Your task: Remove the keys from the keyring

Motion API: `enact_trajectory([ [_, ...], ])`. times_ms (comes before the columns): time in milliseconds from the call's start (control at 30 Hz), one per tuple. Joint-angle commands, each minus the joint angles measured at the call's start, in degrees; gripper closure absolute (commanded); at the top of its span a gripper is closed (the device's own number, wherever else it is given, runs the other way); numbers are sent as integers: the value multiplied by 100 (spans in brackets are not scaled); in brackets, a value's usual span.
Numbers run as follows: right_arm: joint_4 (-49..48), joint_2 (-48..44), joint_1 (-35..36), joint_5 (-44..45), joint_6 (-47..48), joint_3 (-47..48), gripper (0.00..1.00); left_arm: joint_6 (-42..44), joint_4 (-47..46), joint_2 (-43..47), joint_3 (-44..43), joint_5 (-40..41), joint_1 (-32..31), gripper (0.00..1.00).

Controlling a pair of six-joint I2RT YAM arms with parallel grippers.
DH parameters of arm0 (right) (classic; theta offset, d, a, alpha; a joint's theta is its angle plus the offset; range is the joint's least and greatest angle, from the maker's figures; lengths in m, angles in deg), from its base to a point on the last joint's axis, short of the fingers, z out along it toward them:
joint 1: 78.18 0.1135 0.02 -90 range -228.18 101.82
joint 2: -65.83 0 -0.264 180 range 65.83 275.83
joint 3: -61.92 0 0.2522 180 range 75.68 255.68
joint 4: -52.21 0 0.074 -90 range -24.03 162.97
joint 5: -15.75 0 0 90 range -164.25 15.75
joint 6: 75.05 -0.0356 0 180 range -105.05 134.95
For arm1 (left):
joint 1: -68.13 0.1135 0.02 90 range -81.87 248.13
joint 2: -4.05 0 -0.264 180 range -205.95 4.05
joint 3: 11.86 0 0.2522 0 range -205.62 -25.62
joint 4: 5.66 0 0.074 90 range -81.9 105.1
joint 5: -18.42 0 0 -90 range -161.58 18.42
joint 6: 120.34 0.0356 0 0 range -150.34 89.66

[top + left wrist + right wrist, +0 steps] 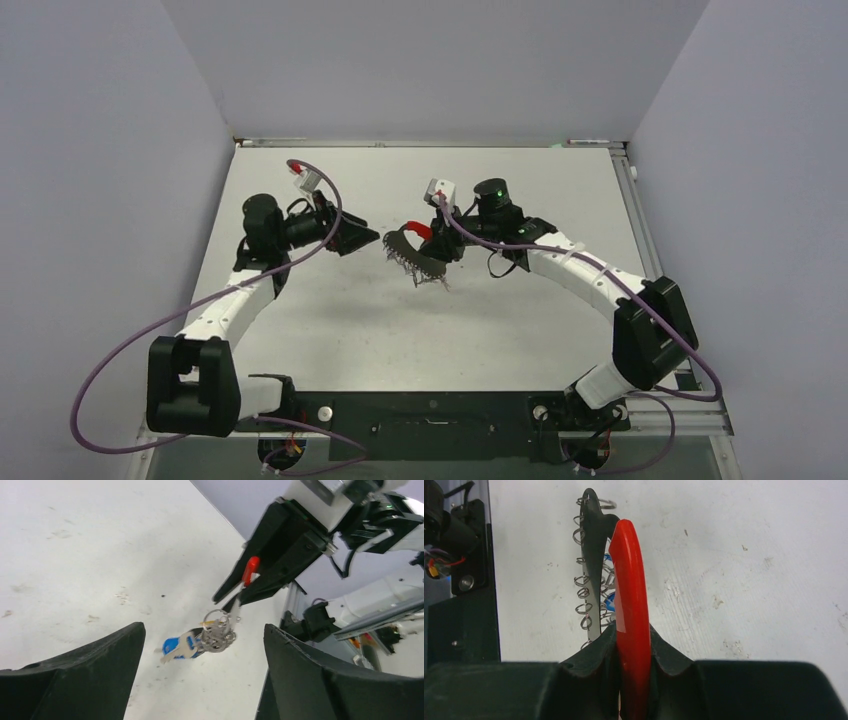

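Observation:
My right gripper moves down toward the bare tabletop beneath the hanging keys next and releases the red arc (629, 595) there, since that patch is clear for the keyring.
My right gripper (634, 647) is shut on the red arc (629, 595) of the keyring (408, 252) and holds it above the table. The grey crescent (594, 555) stands on edge beside the arc, strung with small wire rings. The keys (192, 644), blue heads among them, hang in a bunch under the ring (428, 276). Blue heads (610, 600) peek out behind the arc. My left gripper (368, 238) is open just left of the keyring, touching nothing. In the left wrist view its fingers (100, 675) frame the hanging keys and the right gripper (235, 592) beyond.
The white table (520, 180) is scuffed and walled in grey on three sides. A black base bar (430, 415) runs along the near edge between the arm mounts. Purple cables (150, 335) loop off both arms.

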Motion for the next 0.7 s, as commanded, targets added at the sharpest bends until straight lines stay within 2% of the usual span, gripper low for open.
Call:
enact_trajectory([
  [0,1399,-220,-13,216,1025,578,95,1150,1219,159,-618,296,407,5],
  [33,1578,-208,-1,235,1111,637,95,1274,1388,156,-698,353,512,2],
  [233,2716,-179,390,350,1761,946,95,1907,2051,189,-949,594,1169,4],
  [433,3558,-122,1053,266,2403,822,94,2484,2629,357,-844,747,1344,4],
  [667,4125,1043,753,10,3259,1355,91,2769,2870,471,-662,821,1345,4],
])
